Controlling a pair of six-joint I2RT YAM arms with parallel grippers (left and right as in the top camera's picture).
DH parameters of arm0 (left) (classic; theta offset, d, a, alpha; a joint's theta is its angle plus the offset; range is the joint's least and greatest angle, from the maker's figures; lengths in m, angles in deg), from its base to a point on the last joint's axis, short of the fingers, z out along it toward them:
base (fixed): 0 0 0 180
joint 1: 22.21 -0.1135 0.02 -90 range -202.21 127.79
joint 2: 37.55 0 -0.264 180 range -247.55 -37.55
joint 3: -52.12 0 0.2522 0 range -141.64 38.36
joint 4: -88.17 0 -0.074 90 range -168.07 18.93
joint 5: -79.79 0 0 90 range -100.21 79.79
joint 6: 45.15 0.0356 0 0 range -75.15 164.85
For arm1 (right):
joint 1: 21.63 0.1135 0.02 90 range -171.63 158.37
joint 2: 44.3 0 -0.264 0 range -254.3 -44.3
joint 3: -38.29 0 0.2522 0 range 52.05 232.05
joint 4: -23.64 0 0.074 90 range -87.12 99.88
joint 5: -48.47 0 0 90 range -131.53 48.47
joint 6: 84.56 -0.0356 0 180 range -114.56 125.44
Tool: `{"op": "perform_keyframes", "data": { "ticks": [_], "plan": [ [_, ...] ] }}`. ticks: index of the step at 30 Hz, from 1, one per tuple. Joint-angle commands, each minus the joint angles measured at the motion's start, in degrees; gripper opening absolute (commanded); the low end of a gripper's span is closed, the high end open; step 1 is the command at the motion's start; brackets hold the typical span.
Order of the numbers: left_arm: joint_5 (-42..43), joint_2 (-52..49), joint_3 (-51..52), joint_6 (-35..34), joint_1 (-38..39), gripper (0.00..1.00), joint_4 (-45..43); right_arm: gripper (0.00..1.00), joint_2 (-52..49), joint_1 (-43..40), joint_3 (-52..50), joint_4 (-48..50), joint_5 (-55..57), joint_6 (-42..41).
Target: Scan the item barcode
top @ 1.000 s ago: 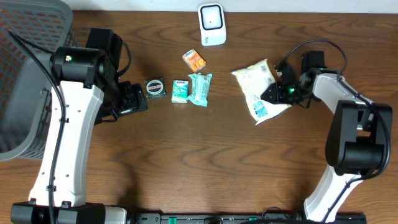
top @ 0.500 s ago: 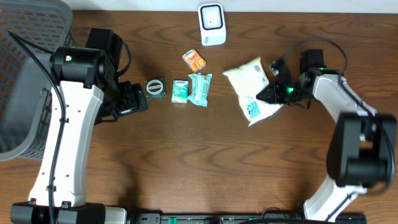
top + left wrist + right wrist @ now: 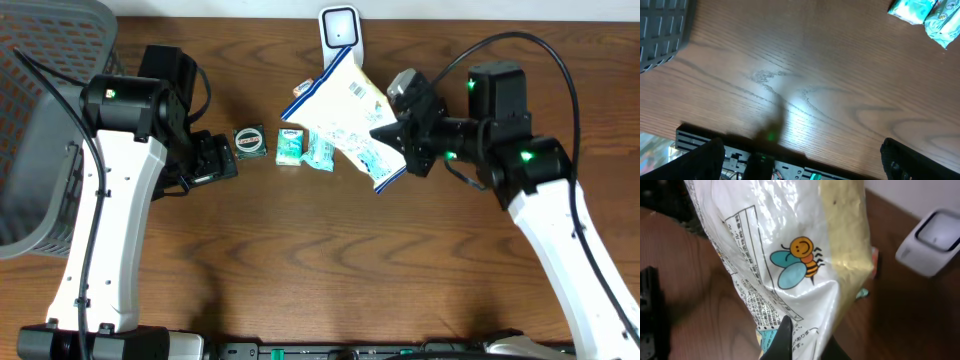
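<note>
My right gripper should turn the bag to the right in the overhead view, away from the packets, and let go of it, because bare wood is there.
A white snack bag with a bee drawing hangs tilted above the table, just in front of the white scanner. A barcode shows on the bag's upper face. My right gripper is shut on the bag's lower end, and its dark fingers pinch the printed film. The scanner sits to the upper right in the right wrist view. My left gripper stands open over bare wood at the left, with nothing between its fingers.
A grey basket fills the far left. A dark square packet with a round label and two teal packets lie left of the bag; the teal packets also show in the left wrist view.
The right arm has lifted the bag off the table at the right and carried it left and up to the scanner. The left arm has not moved.
</note>
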Motion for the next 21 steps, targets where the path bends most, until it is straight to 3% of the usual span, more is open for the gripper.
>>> {"op": "perform_keyframes", "data": {
  "ticks": [1, 21],
  "plan": [
    [-0.7, -0.2, 0.1, -0.1, -0.1, 0.98, 0.2, 0.01, 1.7, 0.5, 0.7, 0.3, 2.5, 0.5],
    [-0.7, -0.2, 0.1, -0.1, -0.1, 0.98, 0.2, 0.01, 0.4, 0.8, 0.7, -0.5, 2.3, -0.3]
  ]
}}
